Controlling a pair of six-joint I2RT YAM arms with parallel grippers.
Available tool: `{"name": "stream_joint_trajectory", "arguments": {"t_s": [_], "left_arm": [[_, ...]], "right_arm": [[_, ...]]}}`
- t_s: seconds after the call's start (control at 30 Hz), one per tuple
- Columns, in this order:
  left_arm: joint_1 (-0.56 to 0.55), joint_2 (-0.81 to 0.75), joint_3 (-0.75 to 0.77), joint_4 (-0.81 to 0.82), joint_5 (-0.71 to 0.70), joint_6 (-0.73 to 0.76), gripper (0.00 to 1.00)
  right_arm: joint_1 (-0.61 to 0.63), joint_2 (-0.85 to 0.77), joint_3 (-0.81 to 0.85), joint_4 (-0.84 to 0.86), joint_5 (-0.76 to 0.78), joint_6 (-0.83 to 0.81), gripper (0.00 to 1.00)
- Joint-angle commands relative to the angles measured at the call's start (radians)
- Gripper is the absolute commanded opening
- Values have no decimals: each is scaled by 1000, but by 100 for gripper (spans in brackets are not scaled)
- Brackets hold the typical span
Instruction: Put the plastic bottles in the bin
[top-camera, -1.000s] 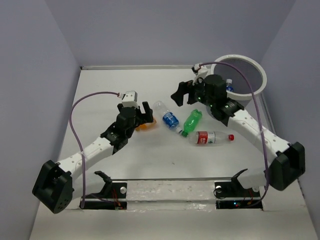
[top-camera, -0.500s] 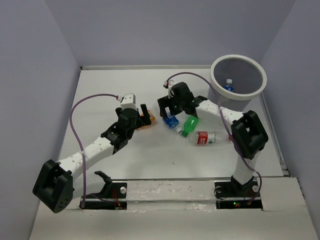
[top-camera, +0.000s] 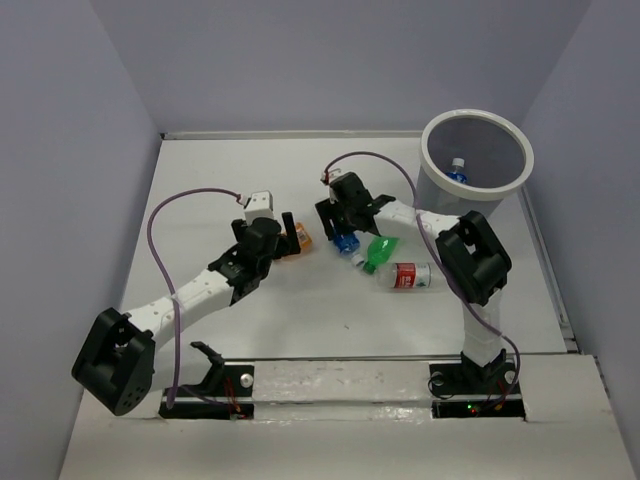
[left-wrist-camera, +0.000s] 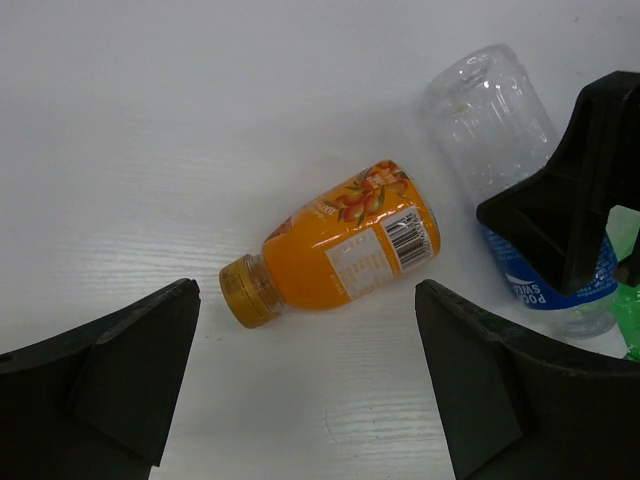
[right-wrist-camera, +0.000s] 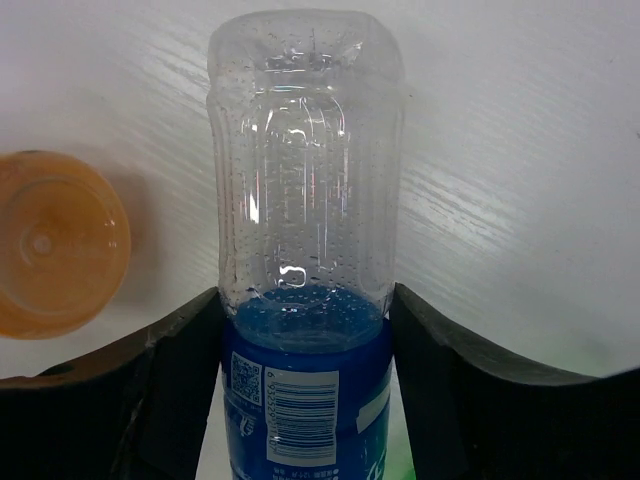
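My right gripper lifts the clear bottle above the bin's rim and across next, then releases it over the bin's opening (top-camera: 478, 150). The bin (top-camera: 440, 190) lies to its right in the top view, hence this move.
A clear bottle with a blue label (top-camera: 346, 243) (right-wrist-camera: 305, 200) lies mid-table, and my right gripper (top-camera: 338, 228) (right-wrist-camera: 305, 312) is shut on it, a finger pressed to each side at the label's top edge. Just left of it lies a stubby orange bottle (top-camera: 301, 240) (left-wrist-camera: 345, 250). My left gripper (top-camera: 282, 232) (left-wrist-camera: 305, 300) hangs open over that bottle's near side, touching nothing. A green bottle (top-camera: 381, 250) and a clear red-labelled bottle (top-camera: 410, 276) lie right of the held one. The bin (top-camera: 440, 190) stands at the far right with a blue-labelled bottle (top-camera: 457, 169) inside.
The orange bottle's end (right-wrist-camera: 55, 255) is close beside the right gripper's left finger. A black right finger (left-wrist-camera: 570, 200) shows in the left wrist view, so both grippers work close together. Purple walls enclose the table on three sides.
The right arm swung from beside the bin down to the blue-labelled bottle and its jaws closed on it. The left gripper edged down toward the orange bottle, still open.
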Motion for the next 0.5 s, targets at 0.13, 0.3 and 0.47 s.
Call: {"name": "stream_joint_trajectory", "arguments": {"t_s": [0.13,0.3,0.47], "left_arm": [[-4,12,-6,97,86,73,99],[-45,18,-23,123,47,146,99],[-100,84,-4,190,-41,261,99]], "right_arm": [[0,-100,53,68,39,49,55],[0,-223,107,92,62,89,49],[0,-379,171,99,151,47,49]]}}
